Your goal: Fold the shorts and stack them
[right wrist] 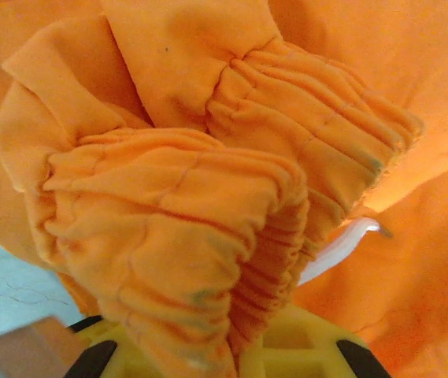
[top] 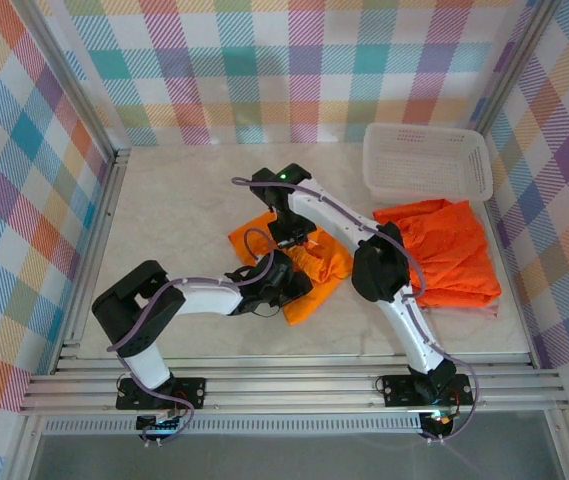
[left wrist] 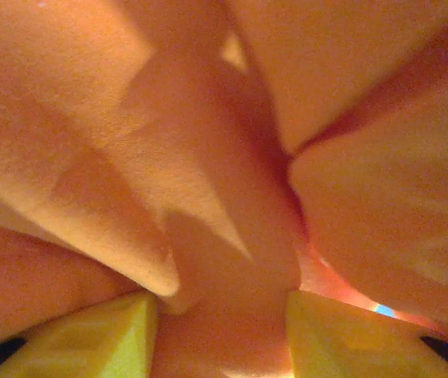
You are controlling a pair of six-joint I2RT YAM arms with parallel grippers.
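The bunched waistband is still held just above the orange cloth, so my right gripper should lower it a little, about where it is now, and then open to free the waistband.
A bright orange pair of shorts lies crumpled mid-table with both grippers on it. My left gripper is pressed into its near edge. In the left wrist view its yellow fingers stand apart, with orange cloth lying loosely in the gap of the left gripper. My right gripper sits at the far side, and in the right wrist view the right gripper is shut on the gathered elastic waistband. A white drawstring pokes out beside it. More orange shorts lie at the right.
A white lattice basket stands at the back right, touching the right-hand orange pile. Metal frame rails border the table, and checkered walls enclose it. Bare tabletop shows at the back left.
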